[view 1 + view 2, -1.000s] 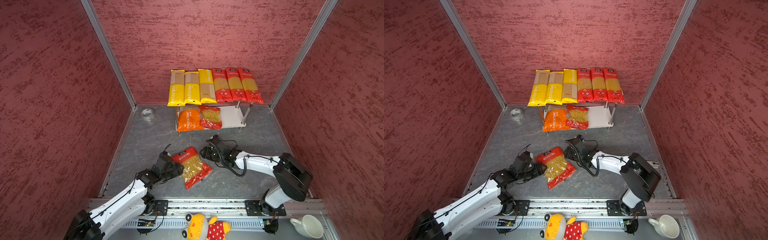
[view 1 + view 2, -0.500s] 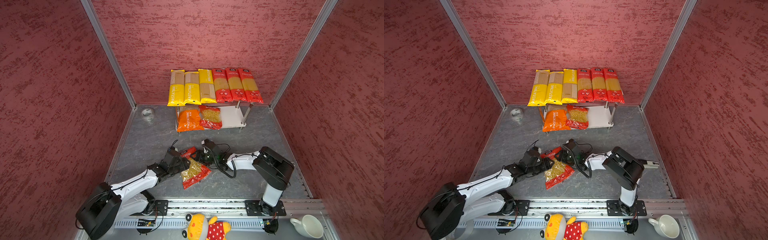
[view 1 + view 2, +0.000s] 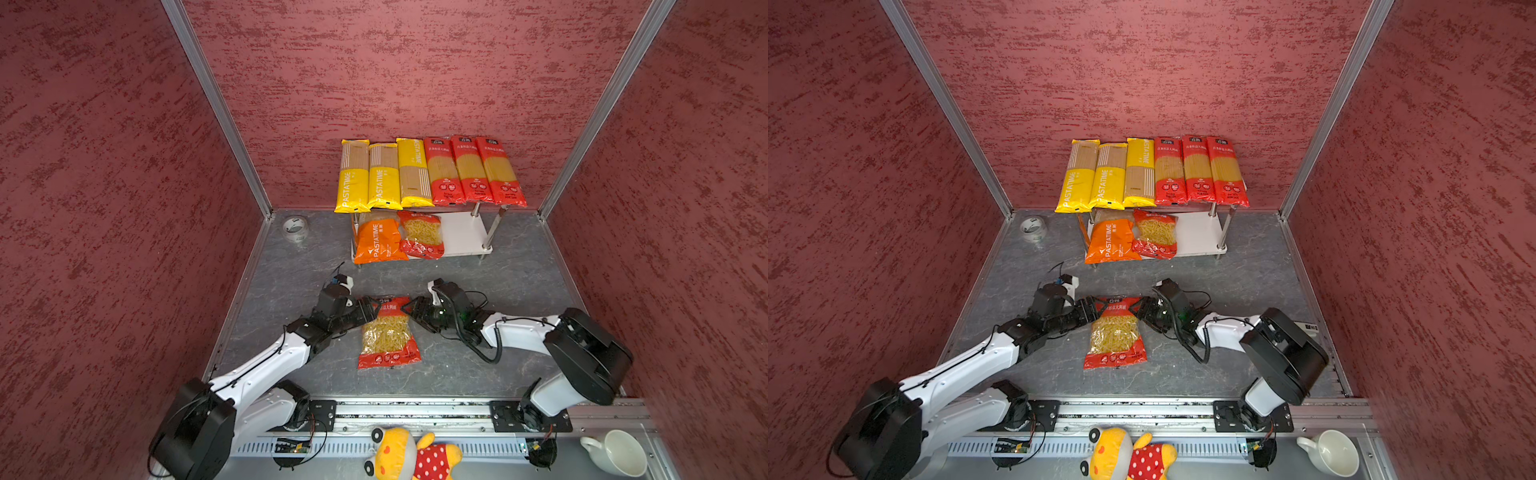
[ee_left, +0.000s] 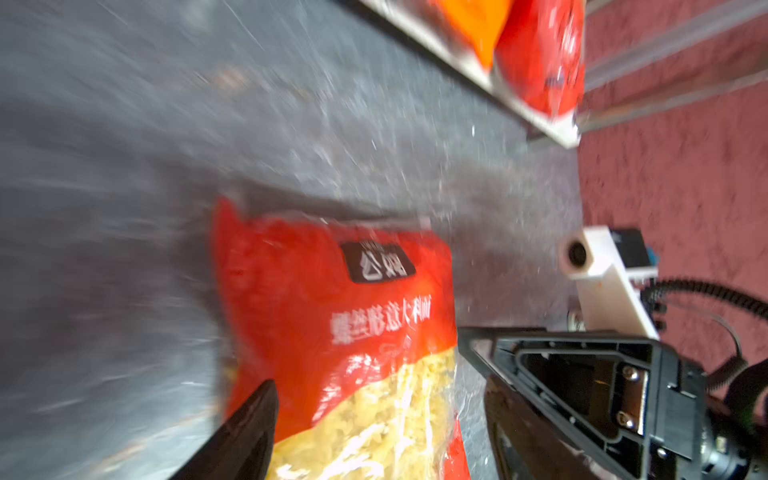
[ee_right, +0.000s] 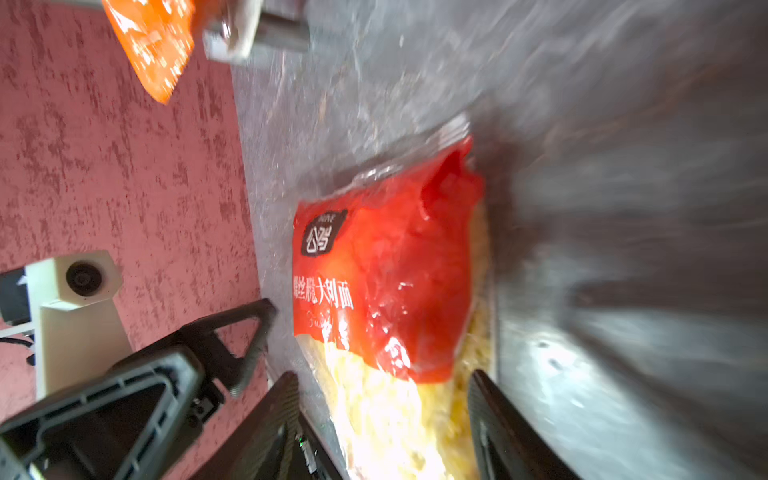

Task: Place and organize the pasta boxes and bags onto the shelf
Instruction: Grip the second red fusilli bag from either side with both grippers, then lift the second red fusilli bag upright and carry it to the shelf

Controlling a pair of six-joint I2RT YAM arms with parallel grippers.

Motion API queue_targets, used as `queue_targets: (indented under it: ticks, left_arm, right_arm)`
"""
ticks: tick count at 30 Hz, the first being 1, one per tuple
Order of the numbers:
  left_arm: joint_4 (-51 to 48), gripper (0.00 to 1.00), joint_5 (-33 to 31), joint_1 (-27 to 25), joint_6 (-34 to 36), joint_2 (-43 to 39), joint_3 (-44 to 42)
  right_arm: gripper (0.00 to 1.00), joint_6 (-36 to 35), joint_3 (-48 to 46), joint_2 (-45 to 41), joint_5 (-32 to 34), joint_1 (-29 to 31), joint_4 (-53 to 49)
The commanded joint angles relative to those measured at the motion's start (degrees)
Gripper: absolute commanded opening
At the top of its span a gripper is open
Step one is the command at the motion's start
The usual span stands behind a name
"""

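My right gripper moves back and down onto the middle of the bag's nearer side edge (image 3: 409,329) (image 5: 460,444) next, since that spot lies below it and toward my base.
A red short-pasta bag (image 3: 388,332) (image 3: 1115,332) lies flat on the grey floor, its top end toward the shelf (image 3: 461,232) (image 3: 1196,232). My left gripper (image 3: 372,309) (image 4: 378,386) stands open at the bag's top left corner, one finger over its edge. My right gripper (image 3: 409,311) (image 5: 382,374) is open at the top right corner, with the bag (image 5: 386,270) between its fingers. Yellow spaghetti packs (image 3: 382,174) and red ones (image 3: 471,170) cover the shelf's top tier. An orange bag (image 3: 378,243) and a red bag (image 3: 422,235) lie on the lower board.
A tape roll (image 3: 295,227) sits by the back left corner. A plush toy (image 3: 411,455) and a white cup (image 3: 615,453) lie beyond the front rail. Red walls close in on three sides. The right half of the shelf's lower board is bare.
The floor bag has turned from a slant to lie straight, top toward the shelf. Both grippers have come in to its top corners, and the right one has widened a little.
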Motion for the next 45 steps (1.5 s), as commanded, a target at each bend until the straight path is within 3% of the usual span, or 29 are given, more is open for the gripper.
queue_targets:
  ticks: [1, 4, 8, 16, 23, 30, 36, 45]
  left_arm:
    - [-8.2, 0.79, 5.2, 4.7, 5.0, -5.4, -2.1]
    - [-10.8, 0.79, 7.3, 6.3, 5.4, -8.0, -3.3]
    - [-10.4, 0.79, 6.4, 3.1, 3.2, -8.4, -4.5]
    - [-0.8, 0.74, 2.7, -6.8, 0.0, 0.2, -5.0]
    - [6.6, 0.6, 2.8, -11.5, -0.7, 7.6, -3.6]
    - [9.0, 0.31, 3.5, -12.9, 0.3, 8.6, -2.3]
    - [6.9, 0.18, 3.4, -13.2, 2.0, 7.0, 0.1]
    - [6.8, 0.09, 2.9, -14.4, 4.2, 5.8, 6.7]
  right_arm:
    - [0.69, -4.4, 1.0, -5.7, 6.5, -0.6, -16.2]
    - [0.69, -2.1, -1.0, -8.6, 6.9, 0.0, -17.0]
    - [0.69, 1.3, -1.6, -8.3, 7.8, 4.2, -15.4]
    - [0.67, 1.0, 7.5, 4.2, 6.4, 10.3, -10.2]
    - [0.47, 0.1, 8.8, 7.4, 5.0, 11.4, -6.1]
    - [0.18, -1.9, 4.0, 3.4, 7.5, 11.4, -3.6]
    - [0.1, -5.9, 3.5, 0.0, 8.6, 11.2, -5.7]
    - [0.0, -14.8, 1.6, -11.6, 12.6, 8.9, -7.4]
